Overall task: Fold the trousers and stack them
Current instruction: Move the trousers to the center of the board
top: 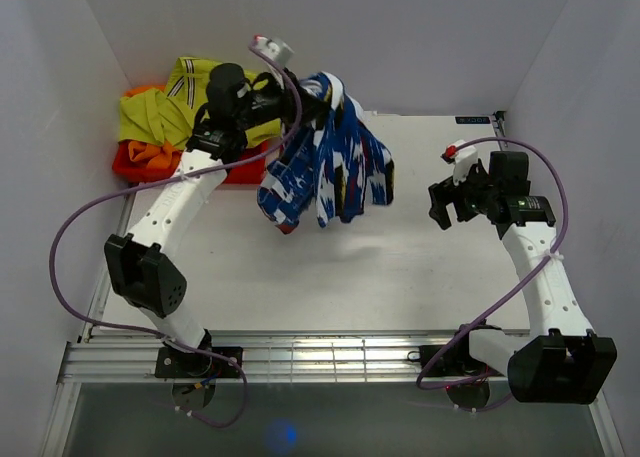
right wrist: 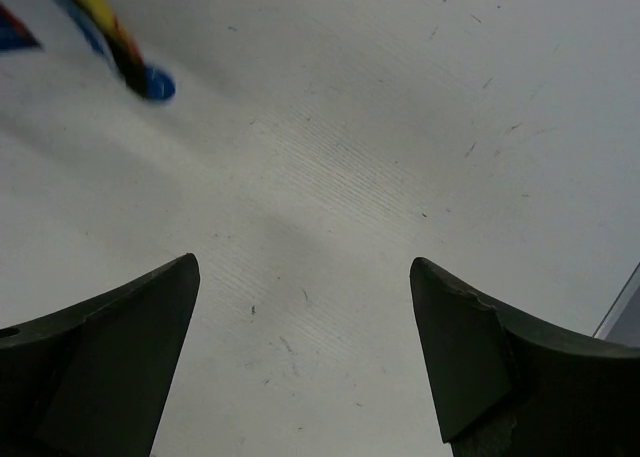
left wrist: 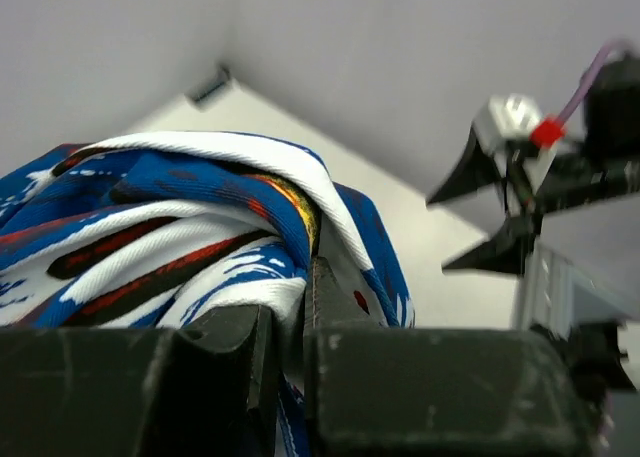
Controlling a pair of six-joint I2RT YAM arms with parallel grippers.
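I will next bring my right gripper, open and empty, to the left in the top view, where the trousers (top: 330, 167) hang, and lower its fingers onto their nearer edge (top: 384, 177).
The trousers (top: 330, 167), royal blue with white, red, black and yellow blotches, hang bunched from my left gripper (top: 318, 95) above the back of the table, their lower end near the surface. In the left wrist view the fabric (left wrist: 190, 237) is pinched between the shut jaws (left wrist: 300, 307). My right gripper (top: 447, 199) is open and empty over the right of the table, apart from the trousers. In the right wrist view its fingers (right wrist: 120, 347) stand wide apart over bare table, and a bit of the trousers (right wrist: 120, 47) shows at the top left.
A yellow-green garment with dark stripes (top: 160, 112) lies on an orange garment (top: 150, 159) at the back left corner. White walls (top: 560, 67) enclose the table (top: 400, 277) on three sides. Purple cables (top: 70, 237) loop off both arms.
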